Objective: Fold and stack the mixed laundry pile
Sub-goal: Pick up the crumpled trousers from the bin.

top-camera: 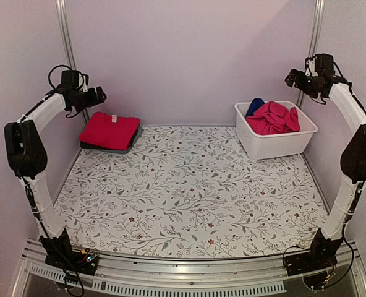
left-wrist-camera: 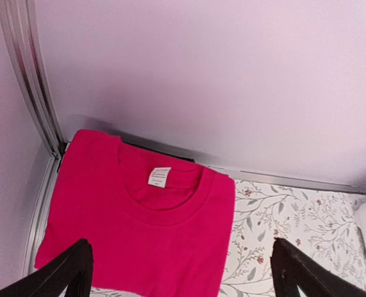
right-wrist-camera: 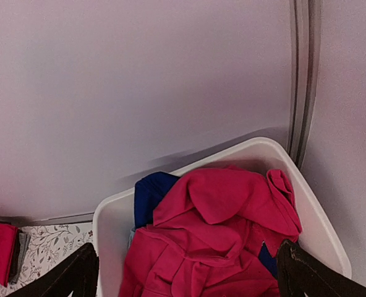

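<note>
I need to lower my right gripper next into the white tub, onto the bunched folds of the magenta-pink garment (top-camera: 274,117) (right-wrist-camera: 212,226).
A red tee (top-camera: 109,129) lies folded at the back left, on top of a dark charcoal garment (top-camera: 112,148) whose edge shows beneath it. My left gripper (top-camera: 99,96) hovers above this stack, open and empty. In the left wrist view the red tee (left-wrist-camera: 140,229) shows its collar and white label between the spread fingers (left-wrist-camera: 78,269). The rest of the mixed laundry pile sits in the white tub (top-camera: 276,147): a crumpled magenta-pink garment (top-camera: 272,117) over a royal blue one (top-camera: 254,106). My right gripper (top-camera: 292,78) hangs open above it, over the magenta-pink garment (right-wrist-camera: 220,235) and the blue one (right-wrist-camera: 149,198).
The floral leaf-patterned cloth (top-camera: 189,192) covers the table between the stack and the tub. Pale walls and aluminium posts (top-camera: 64,37) close in the back and sides. The tub's rim (right-wrist-camera: 109,216) stands near the right wall.
</note>
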`<state>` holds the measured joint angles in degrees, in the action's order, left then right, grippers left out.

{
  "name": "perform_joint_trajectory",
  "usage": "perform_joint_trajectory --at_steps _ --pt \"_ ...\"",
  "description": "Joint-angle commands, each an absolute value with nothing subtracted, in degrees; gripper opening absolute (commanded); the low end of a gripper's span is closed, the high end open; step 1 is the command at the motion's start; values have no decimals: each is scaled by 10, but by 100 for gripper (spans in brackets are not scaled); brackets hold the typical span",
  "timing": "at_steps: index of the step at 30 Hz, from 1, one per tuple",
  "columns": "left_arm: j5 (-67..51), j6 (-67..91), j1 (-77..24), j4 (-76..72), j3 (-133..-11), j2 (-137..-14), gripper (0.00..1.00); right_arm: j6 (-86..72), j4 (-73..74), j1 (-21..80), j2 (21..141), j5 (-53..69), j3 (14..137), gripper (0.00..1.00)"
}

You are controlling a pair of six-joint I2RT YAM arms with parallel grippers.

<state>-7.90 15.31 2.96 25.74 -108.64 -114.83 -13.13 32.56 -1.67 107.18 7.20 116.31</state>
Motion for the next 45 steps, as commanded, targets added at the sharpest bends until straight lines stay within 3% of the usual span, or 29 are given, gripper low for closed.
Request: perform_joint_trajectory --at_steps 1,9,15,17,20,24,26,27,34,38,45 --pt "-114 196 12 238 -1051 -1106 100 -146 360 -31 1149 95 1189 99" --pt "-109 197 2 289 -1027 -1095 100 -85 400 -31 1337 87 1319 99" --pt "-97 207 -10 289 -997 -1074 100 -82 372 -31 1411 83 1334 99" --pt "-92 211 -10 289 -993 -1071 100 -86 366 -31 1431 88 1342 93" --pt "-89 216 -11 290 -994 -1072 99 -91 357 -31 1452 101 1358 67" --pt "-94 217 -11 288 -1003 -1075 100 -102 325 -31 1430 135 1358 19" --pt "-99 218 -11 287 -1011 -1076 100 -104 310 -31 1398 136 1359 3" --pt "-99 218 -11 284 -1014 -1074 100 -104 306 -31 1386 136 1358 0" --pt "-110 221 -11 234 -986 -1045 100 -94 275 -30 1264 150 1349 0" --pt "-144 234 -8 134 -909 -992 100 -95 247 -30 1196 157 1326 0" --pt "-272 308 30 -25 -796 -928 100 -98 214 -30 1117 182 1317 0"
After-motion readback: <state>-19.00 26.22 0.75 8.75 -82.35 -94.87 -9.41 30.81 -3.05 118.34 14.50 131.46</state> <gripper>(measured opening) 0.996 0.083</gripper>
